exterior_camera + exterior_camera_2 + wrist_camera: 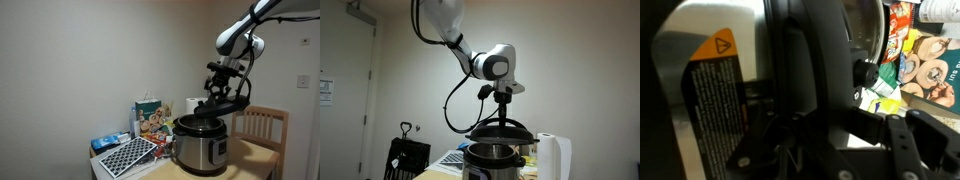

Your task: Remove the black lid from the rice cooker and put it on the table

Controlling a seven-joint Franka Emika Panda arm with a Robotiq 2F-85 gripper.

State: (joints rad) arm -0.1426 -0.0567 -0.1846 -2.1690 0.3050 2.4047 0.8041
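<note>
My gripper carries the lid toward the wooden chair and down to release its handle next, since bare tabletop by the cooker lies below that side.
The rice cooker stands on the tan table, shiny steel with a black rim; it shows in both exterior views. My gripper is shut on the knob of the black lid and holds it a little above the cooker's open top, slightly tilted. In an exterior view the lid hangs under the gripper, apart from the pot. In the wrist view the dark lid fills the middle, the lid's top with a warning label is at the left, and the fingers are mostly hidden in shadow.
A white roll stands behind the cooker, also seen beside it. A colourful bag, a black-and-white patterned tray and a blue packet lie alongside. A wooden chair stands by the table's edge.
</note>
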